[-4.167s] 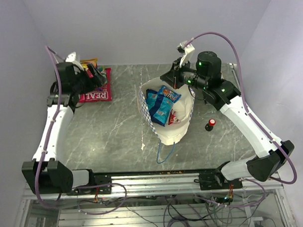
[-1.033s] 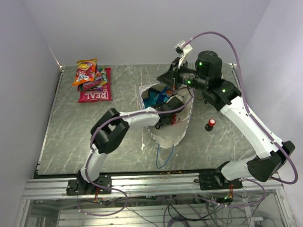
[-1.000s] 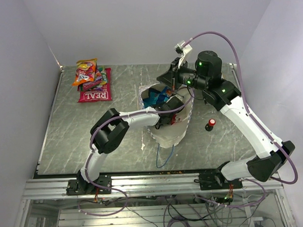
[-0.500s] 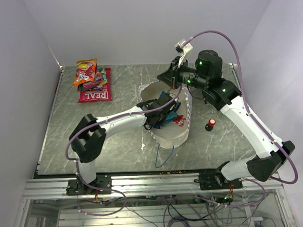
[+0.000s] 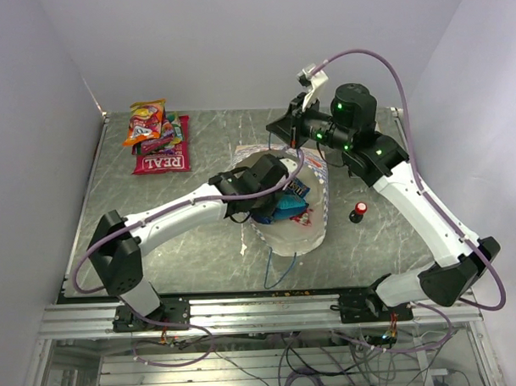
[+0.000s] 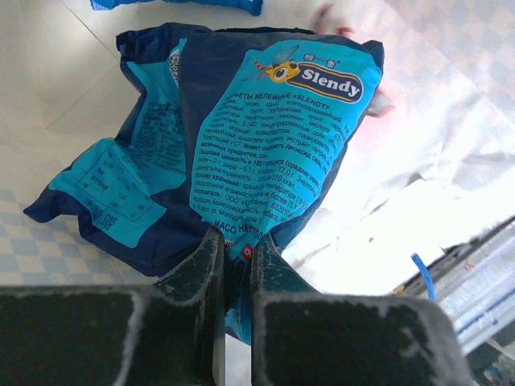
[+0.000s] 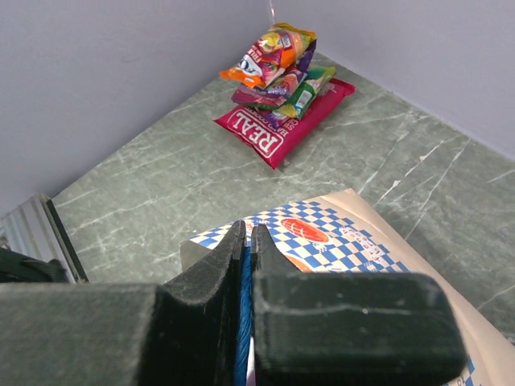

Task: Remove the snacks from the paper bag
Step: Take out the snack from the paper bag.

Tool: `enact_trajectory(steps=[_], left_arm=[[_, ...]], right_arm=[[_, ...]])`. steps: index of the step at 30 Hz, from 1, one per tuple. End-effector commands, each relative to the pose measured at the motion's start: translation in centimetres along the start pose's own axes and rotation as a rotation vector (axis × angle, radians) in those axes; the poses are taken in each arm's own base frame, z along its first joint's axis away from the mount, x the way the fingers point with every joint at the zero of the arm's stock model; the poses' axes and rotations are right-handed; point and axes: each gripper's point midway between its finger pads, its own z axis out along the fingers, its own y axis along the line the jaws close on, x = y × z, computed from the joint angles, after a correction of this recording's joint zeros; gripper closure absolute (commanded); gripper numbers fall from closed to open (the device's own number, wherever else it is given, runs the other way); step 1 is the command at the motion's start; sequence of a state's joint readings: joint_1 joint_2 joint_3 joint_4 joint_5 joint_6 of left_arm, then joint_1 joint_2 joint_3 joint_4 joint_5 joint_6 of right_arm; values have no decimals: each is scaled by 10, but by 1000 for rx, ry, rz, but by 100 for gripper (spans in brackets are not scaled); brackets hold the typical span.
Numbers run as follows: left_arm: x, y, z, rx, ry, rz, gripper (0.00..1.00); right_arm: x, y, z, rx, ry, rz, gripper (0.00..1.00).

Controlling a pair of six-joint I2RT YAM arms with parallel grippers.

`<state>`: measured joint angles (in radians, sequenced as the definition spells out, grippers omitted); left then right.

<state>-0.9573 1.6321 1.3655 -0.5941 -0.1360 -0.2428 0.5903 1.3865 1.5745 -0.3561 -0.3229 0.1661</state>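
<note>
The blue candy bag needs to go onto the clear tabletop [image 5: 161,190] beside the red packet, to my left gripper's left in the top view. My left gripper will lift it across, lower it and release it there next.
The paper bag [image 5: 287,239] lies open mid-table, its checkered outside [image 7: 326,241] showing in the right wrist view. My left gripper [image 6: 237,256] is shut on the bottom edge of a blue candy bag [image 6: 269,121] marked "Slendy". It hangs over the cream inside of the bag [image 6: 402,185]. From above, that left gripper [image 5: 273,199] hovers over the bag's mouth with the blue packet [image 5: 291,207]. My right gripper [image 7: 246,233] is shut on the bag's blue cord handle, holding the far rim up [image 5: 281,131]. Another blue packet [image 6: 177,4] lies deeper inside.
A pile of snacks sits at the far left corner: a red "REAL" packet [image 5: 162,162], an orange one [image 5: 145,121] and pink-purple bags [image 7: 273,84] on top. A small red-and-black knob [image 5: 358,211] stands right of the bag. A loose blue cord [image 5: 278,273] trails toward the near edge.
My left gripper has closed on the blue candy bag and drawn back from deep inside the paper bag toward its mouth. The right gripper has stayed on the handle.
</note>
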Motion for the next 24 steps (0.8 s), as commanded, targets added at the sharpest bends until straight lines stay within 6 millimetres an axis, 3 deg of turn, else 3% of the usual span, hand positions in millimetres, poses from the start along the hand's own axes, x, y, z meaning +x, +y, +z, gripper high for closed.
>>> enact_trajectory(steps=[1, 6, 16, 24], left_arm=[[-53, -20, -49, 127, -197, 1, 93], [-65, -23, -80, 171, -264, 40, 93], [-97, -6, -162, 131, -422, -16, 93], [-130, 20, -269, 80, -646, -69, 93]], right_arm=[[4, -6, 5, 31, 2, 16, 100], [7, -13, 10, 60, 12, 19, 100], [3, -28, 20, 111, 30, -27, 100], [15, -33, 31, 116, 46, -19, 100]])
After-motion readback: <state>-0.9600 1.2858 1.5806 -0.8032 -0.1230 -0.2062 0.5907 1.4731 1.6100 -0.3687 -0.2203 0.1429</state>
